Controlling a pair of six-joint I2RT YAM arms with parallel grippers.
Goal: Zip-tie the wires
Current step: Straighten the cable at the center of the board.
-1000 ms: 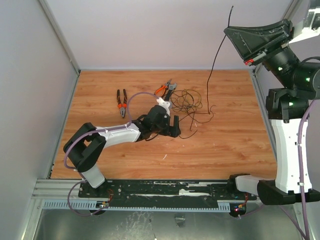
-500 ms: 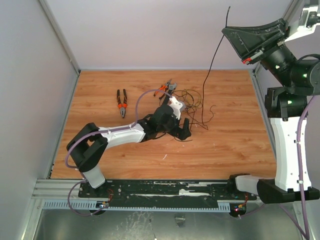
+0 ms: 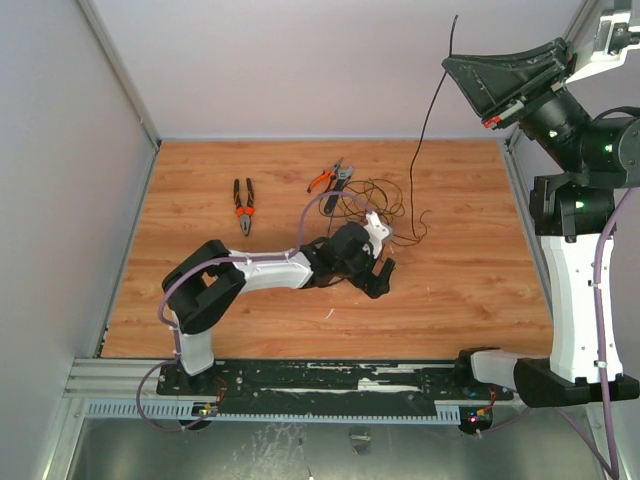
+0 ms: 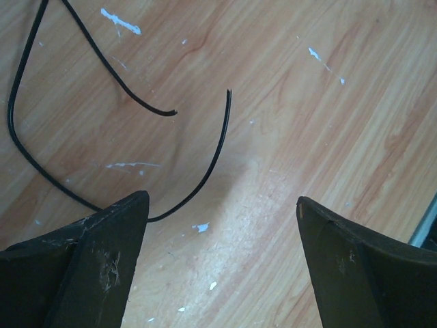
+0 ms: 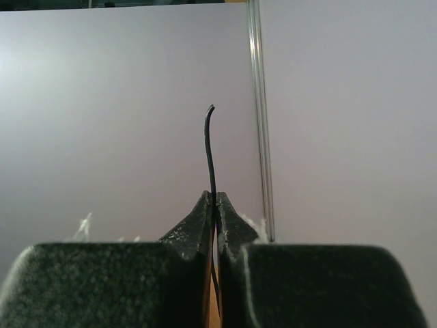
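Observation:
My left gripper will move down onto the curved wire end [image 4: 216,152] next and close, because the wire end is just below it, between its open fingers in the wrist view.
The wires [image 3: 372,203] lie in loose thin dark loops on the wooden table, right of centre. One strand [image 3: 425,110] rises from the pile to my right gripper [image 3: 449,61], which is high near the back right and shut on it. In the right wrist view the fingers [image 5: 214,199] pinch the strand [image 5: 209,150], whose end sticks up past them. My left gripper [image 3: 384,274] is open and low over the table at the pile's near edge. In the left wrist view it [image 4: 222,198] is empty, with loose wire ends [image 4: 213,160] on the wood ahead. I do not see the zip tie.
Black-and-orange pliers [image 3: 243,205] lie at the left of the table. Orange-handled cutters [image 3: 330,177] lie at the pile's far left edge. Grey walls enclose the table on three sides. The right arm's white column [image 3: 575,300] stands at the right edge.
My left arm has swung right and nearer, from the pile's left side to its near edge. My right gripper has shifted slightly left, still holding the strand up.

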